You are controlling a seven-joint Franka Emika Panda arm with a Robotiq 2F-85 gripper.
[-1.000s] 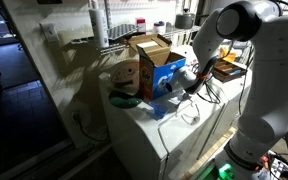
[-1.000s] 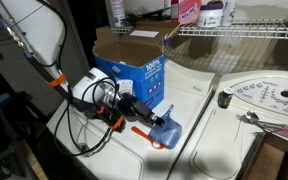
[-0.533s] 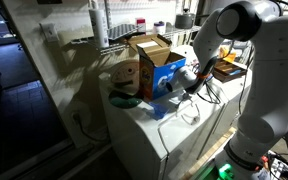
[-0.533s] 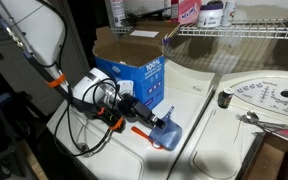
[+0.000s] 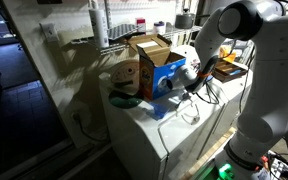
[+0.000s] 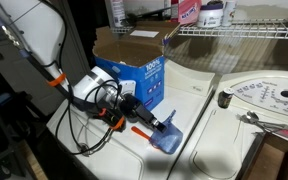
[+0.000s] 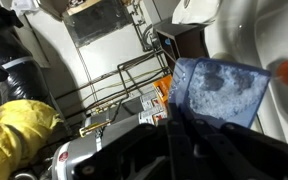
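The surface beside the orange spoon is clear, so next my gripper will tilt its fingers down and put the blue scoop on the white washer top there, then let go of it.
In the wrist view a blue plastic scoop (image 7: 219, 90) holding white powder sticks out from my gripper (image 7: 180, 140), whose black fingers are shut together on its handle. An exterior view shows the same scoop (image 6: 170, 138) held low over the white washer top (image 6: 199, 95) by the gripper (image 6: 150, 126), just in front of an open blue detergent box (image 6: 134, 65). In the exterior view from another side, the gripper (image 5: 187, 80) is beside the blue box (image 5: 164, 73), with the scoop (image 5: 161, 108) near the washer's front edge.
A wire shelf (image 6: 244, 30) with bottles hangs above the machines. A round lid (image 6: 269, 97) with a metal tool lies on the neighbouring machine. A round beige object (image 5: 127, 73) and a green object (image 5: 124, 100) sit beside the box. Black cables (image 6: 89, 135) loop under the wrist.
The scoop has shifted slightly down and towards the washer's front edge; the grip stays the same.
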